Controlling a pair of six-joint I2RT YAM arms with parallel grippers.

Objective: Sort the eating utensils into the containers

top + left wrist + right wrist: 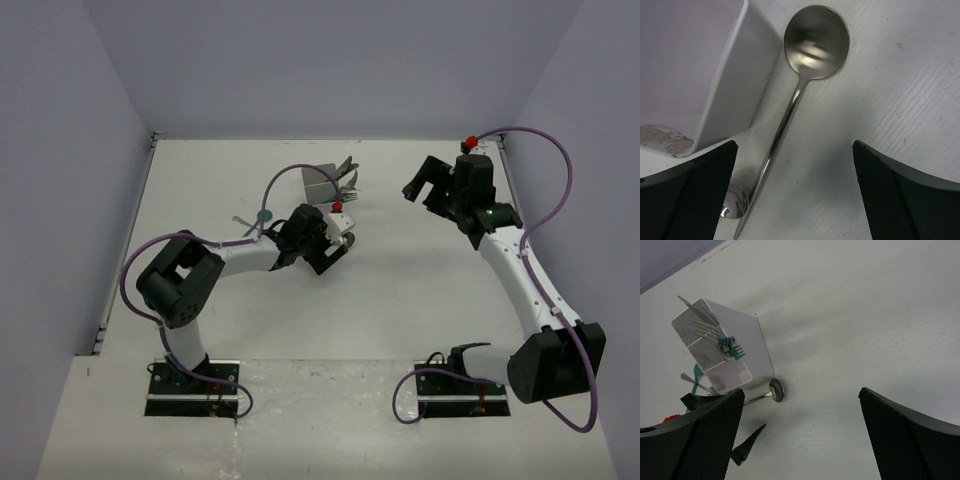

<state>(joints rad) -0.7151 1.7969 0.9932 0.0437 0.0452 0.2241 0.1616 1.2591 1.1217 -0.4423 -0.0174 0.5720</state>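
Note:
My left gripper moves down around the spoon's handle beside the side of the box next, then closes on the handle's middle part (773,148).
The white three-compartment box (320,184) stands behind my left gripper, with silver forks and a knife (346,172) sticking out of it. In the right wrist view the box (747,347) holds silver forks (705,330) and a teal fork (732,348); its nearest compartment looks empty. A silver spoon (816,42) lies on the table beside the box wall (735,85), its handle running down between my open left gripper (795,197) fingers, nearer the left one. A second spoon bowl (735,206) shows by the left finger. My right gripper (800,440) is open and empty, above the table right of the box.
A teal utensil (262,215) lies on the table left of the box; it also shows behind the box in the right wrist view (697,374). The left gripper (335,250) sits close to the box. The right gripper (425,186) is near the back right wall.

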